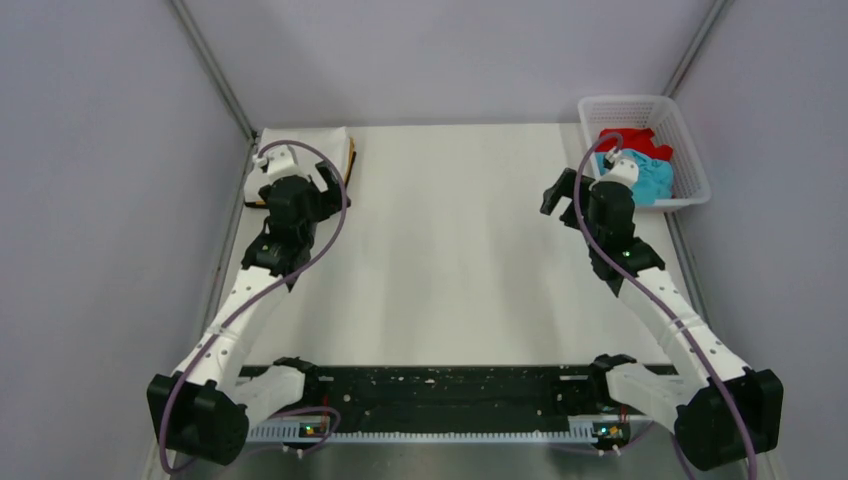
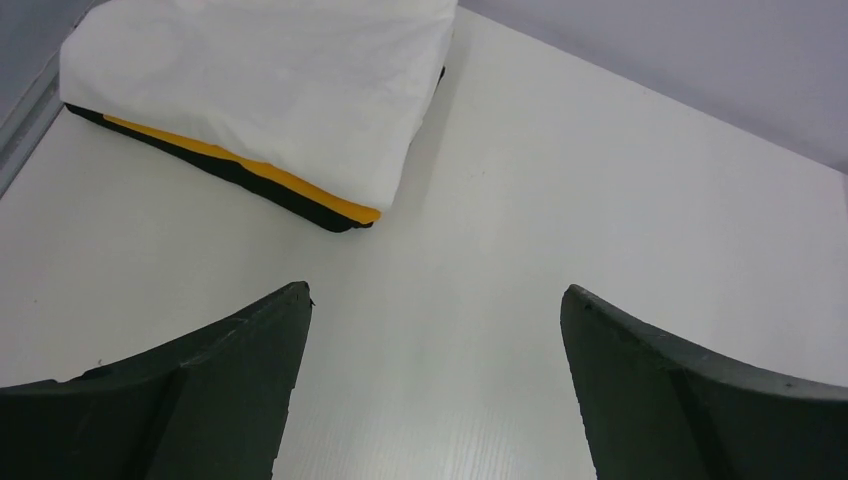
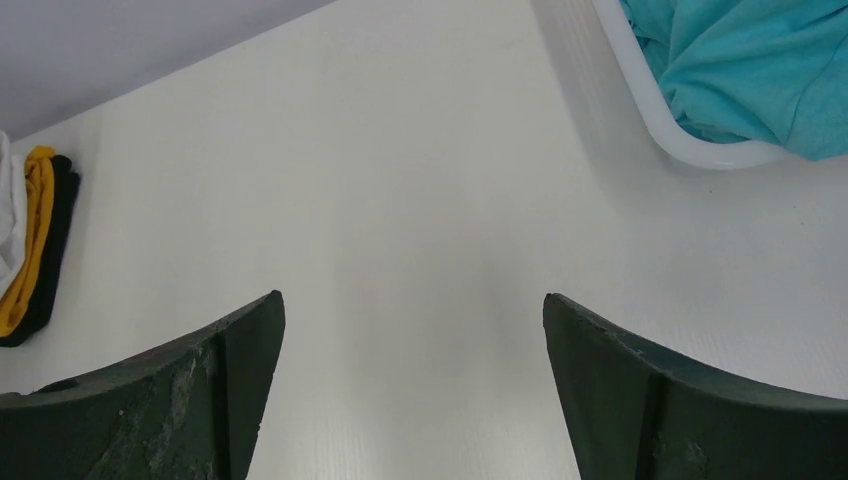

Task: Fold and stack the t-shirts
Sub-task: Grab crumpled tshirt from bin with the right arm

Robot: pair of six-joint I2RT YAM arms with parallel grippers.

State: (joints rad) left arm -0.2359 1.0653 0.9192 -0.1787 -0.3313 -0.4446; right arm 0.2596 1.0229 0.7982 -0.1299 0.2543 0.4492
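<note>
My right gripper will next cross the basket's rim and lower onto the turquoise-blue t-shirt (image 1: 655,180), still crumpled and unfolded to its right in the top view.
A folded stack lies at the table's far left corner, with the white t-shirt (image 1: 305,148) on top. In the left wrist view the white t-shirt (image 2: 270,80) covers the orange-yellow t-shirt (image 2: 250,172), and a black layer lies under both. The stack's edge also shows in the right wrist view (image 3: 35,240). The red t-shirt (image 1: 640,143) and the turquoise-blue t-shirt (image 1: 655,180) lie crumpled in the white basket (image 1: 640,103); the turquoise one also shows in the right wrist view (image 3: 760,70). My left gripper (image 1: 328,192) (image 2: 435,290) is open and empty beside the stack. My right gripper (image 1: 556,195) (image 3: 412,296) is open and empty, left of the basket.
The white table (image 1: 450,260) is boxed in by grey walls on the left, back and right. The basket's rim (image 3: 690,150) stands at the far right corner. A black strip (image 1: 440,385) runs along the near edge between the arm bases.
</note>
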